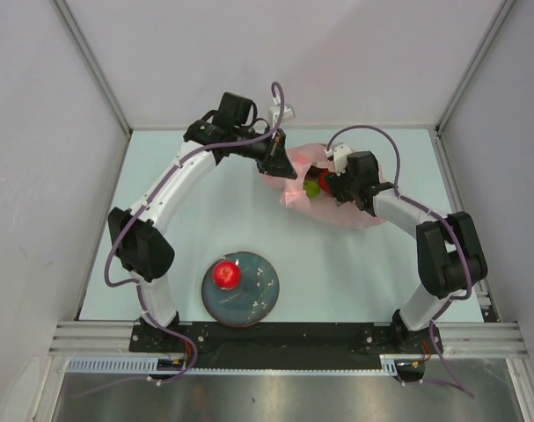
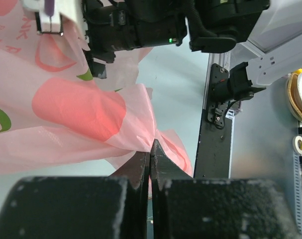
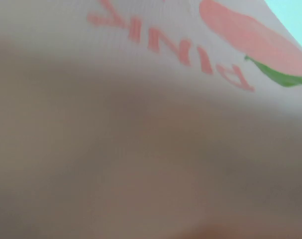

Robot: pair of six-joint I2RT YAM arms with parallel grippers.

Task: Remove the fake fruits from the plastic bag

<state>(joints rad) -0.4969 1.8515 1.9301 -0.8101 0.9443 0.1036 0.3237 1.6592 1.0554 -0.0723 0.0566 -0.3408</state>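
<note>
I should move my right gripper to the right in the top view, past the red fruit toward the bag's closed end, as my left gripper holds the bag's opening open.
The pink plastic bag [image 1: 344, 209] lies at the back middle of the table, its mouth facing the front left. My left gripper [image 1: 281, 169] is shut on the bag's edge and holds it up. In the left wrist view the jaws [image 2: 150, 158] pinch the pink film [image 2: 76, 109] between them. My right gripper [image 1: 326, 185] reaches into the bag's mouth, next to a green fruit [image 1: 311, 188] and a red one [image 1: 325, 176]. The right wrist view shows only blurred bag film [image 3: 190, 45], which hides its fingers. A red apple [image 1: 227, 274] sits on the dark plate [image 1: 259, 303].
The plate stands near the front edge between the arm bases. Grey walls close in the table at the left, right and back. The right arm's black wrist [image 2: 141, 25] fills the top of the left wrist view.
</note>
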